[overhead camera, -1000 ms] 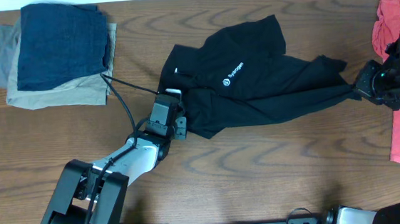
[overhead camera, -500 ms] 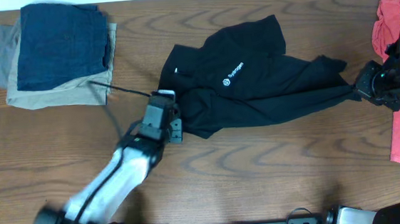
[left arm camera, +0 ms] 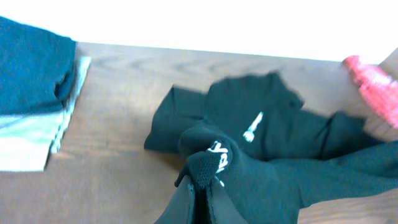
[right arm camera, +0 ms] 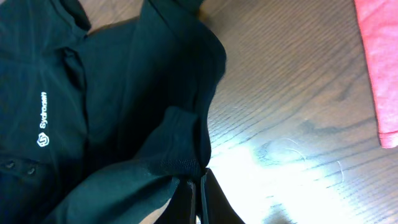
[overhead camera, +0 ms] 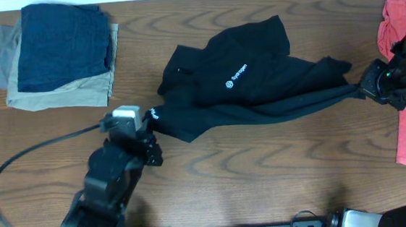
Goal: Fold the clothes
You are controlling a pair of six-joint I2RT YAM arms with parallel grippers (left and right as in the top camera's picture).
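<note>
My right gripper needs to raise the shirt's held end next, swing it outward and release it from up in the air over the far tabletop, as the shirt lies crumpled.
The black shirt point(overhead camera: 252, 88) lies crumpled across the middle of the wooden table, its white chest logo point(overhead camera: 238, 74) facing up. My left gripper point(overhead camera: 150, 126) is shut on the shirt's left cuff, which carries small white lettering; in the left wrist view the fingers point(left arm camera: 203, 182) pinch that cuff and the shirt point(left arm camera: 261, 137) spreads behind it. My right gripper point(overhead camera: 364, 88) is shut on a corner of the shirt's bottom hem at the right; in the right wrist view its fingers point(right arm camera: 198, 180) clamp the hem of the shirt point(right arm camera: 112, 106).
A stack of folded navy, tan and grey garments point(overhead camera: 57, 56) sits at the back left. A red t-shirt point(overhead camera: 400, 40) lies at the right edge, beside my right arm. A black cable point(overhead camera: 39, 152) trails from my left arm.
My left gripper has lifted well up with the cuff in it, drawing the shirt's left side out. The right gripper has held still.
</note>
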